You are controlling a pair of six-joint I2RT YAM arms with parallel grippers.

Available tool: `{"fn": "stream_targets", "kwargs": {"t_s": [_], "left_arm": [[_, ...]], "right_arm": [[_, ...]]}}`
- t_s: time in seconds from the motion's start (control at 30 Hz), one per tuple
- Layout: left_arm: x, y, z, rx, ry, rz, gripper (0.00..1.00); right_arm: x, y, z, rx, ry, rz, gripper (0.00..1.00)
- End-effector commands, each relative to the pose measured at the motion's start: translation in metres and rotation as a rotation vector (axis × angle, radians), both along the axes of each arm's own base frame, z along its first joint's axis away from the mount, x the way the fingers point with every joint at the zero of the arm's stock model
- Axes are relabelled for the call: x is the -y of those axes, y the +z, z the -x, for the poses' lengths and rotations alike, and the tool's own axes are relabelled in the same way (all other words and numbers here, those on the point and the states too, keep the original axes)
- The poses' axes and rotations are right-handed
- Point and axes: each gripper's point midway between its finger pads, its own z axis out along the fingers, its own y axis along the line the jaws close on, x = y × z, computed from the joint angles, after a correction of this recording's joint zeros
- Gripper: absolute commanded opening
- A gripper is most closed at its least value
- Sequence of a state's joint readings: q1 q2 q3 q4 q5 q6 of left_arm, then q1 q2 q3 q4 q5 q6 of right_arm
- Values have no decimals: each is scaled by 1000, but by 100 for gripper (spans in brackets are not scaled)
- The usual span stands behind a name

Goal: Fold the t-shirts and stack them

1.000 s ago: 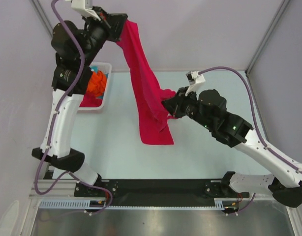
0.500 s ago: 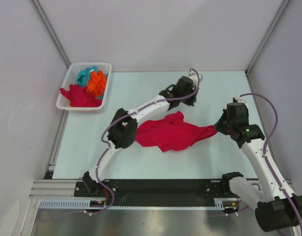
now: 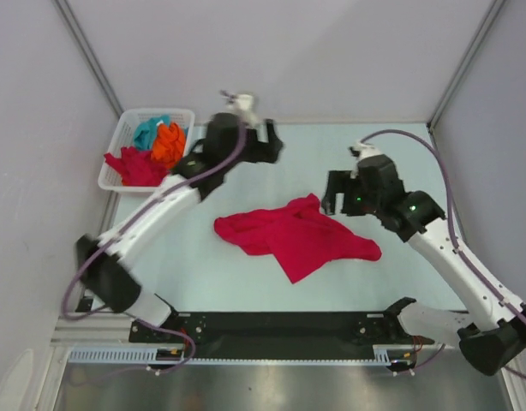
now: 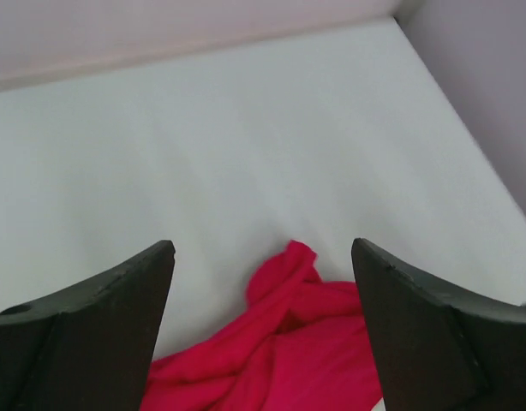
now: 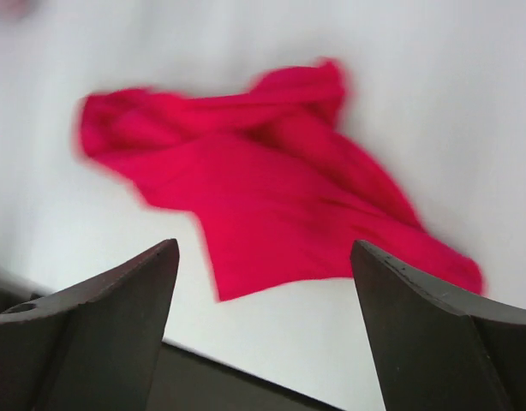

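Observation:
The robot's right gripper will next move back toward the bar and down onto the crimson t-shirt's near corner.
One crimson t-shirt lies crumpled and loose on the table's middle, touched by neither gripper. My left gripper hovers beyond its far edge, open and empty; in the left wrist view the t-shirt shows below and between the spread fingers. My right gripper hangs open and empty just above the shirt's right side, and in the right wrist view the shirt lies ahead of the wide jaws. More t-shirts, red, orange and teal, sit bunched in the basket.
The white lattice basket stands at the table's far left corner. Grey walls and metal frame posts close in the back and both sides. A black rail with the arm bases runs along the near edge.
The crimson shirt hung in the air between both shut grippers, then came down onto the table. Both grippers have opened, let it go and pulled back from it.

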State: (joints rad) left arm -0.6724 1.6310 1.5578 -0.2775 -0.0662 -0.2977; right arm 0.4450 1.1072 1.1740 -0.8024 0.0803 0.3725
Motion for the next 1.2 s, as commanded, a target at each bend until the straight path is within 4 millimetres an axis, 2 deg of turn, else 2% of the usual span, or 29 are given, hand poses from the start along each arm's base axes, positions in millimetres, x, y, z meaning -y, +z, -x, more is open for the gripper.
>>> {"fn": "stream_targets", "kwargs": {"t_s": [0.0, 0.03, 0.07, 0.1, 0.13, 0.17, 0.2, 0.23, 0.27, 0.3, 0.43, 0.53, 0.63, 0.7, 0.73, 0.93, 1.17], "left_arm": [[-106, -28, 41, -124, 242, 95, 92], [-136, -35, 44, -136, 317, 110, 92], [-155, -45, 51, -152, 358, 114, 92], [-172, -60, 72, -187, 388, 132, 92], [-196, -69, 74, -208, 453, 149, 92], [-206, -78, 81, -230, 474, 158, 92], [-214, -91, 96, -271, 485, 178, 92], [-226, -98, 100, -288, 522, 189, 92], [-232, -102, 105, -297, 543, 194, 92], [-231, -109, 116, -326, 531, 221, 92], [-233, -114, 127, -338, 549, 263, 91], [-229, -123, 132, -369, 527, 269, 92], [-227, -125, 132, -375, 519, 270, 91], [-226, -122, 132, -366, 512, 274, 91], [-226, -121, 132, -362, 511, 275, 91], [-227, -121, 132, -350, 508, 267, 92], [-228, -124, 133, -356, 509, 265, 91]], "right_arm": [[-99, -4, 44, 47, 394, 59, 84], [-113, -21, 55, 8, 443, 77, 79], [-124, -41, 67, -37, 491, 122, 75], [-140, -58, 91, -49, 560, 206, 75], [-146, -88, 99, -103, 579, 301, 75], [-152, -100, 108, -121, 589, 345, 74], [-153, -110, 116, -122, 592, 412, 73], [-155, -130, 120, -159, 591, 466, 72], [-157, -136, 124, -180, 570, 463, 71], [-161, -140, 126, -193, 564, 448, 70], [-165, -138, 127, -194, 530, 391, 68], [-161, -148, 127, -206, 528, 416, 66], [-157, -169, 128, -240, 541, 426, 63], [-159, -175, 125, -261, 542, 388, 62], [-154, -181, 125, -272, 537, 392, 60], [-147, -184, 109, -263, 512, 364, 55], [-153, -200, 106, -271, 546, 400, 49]]}}
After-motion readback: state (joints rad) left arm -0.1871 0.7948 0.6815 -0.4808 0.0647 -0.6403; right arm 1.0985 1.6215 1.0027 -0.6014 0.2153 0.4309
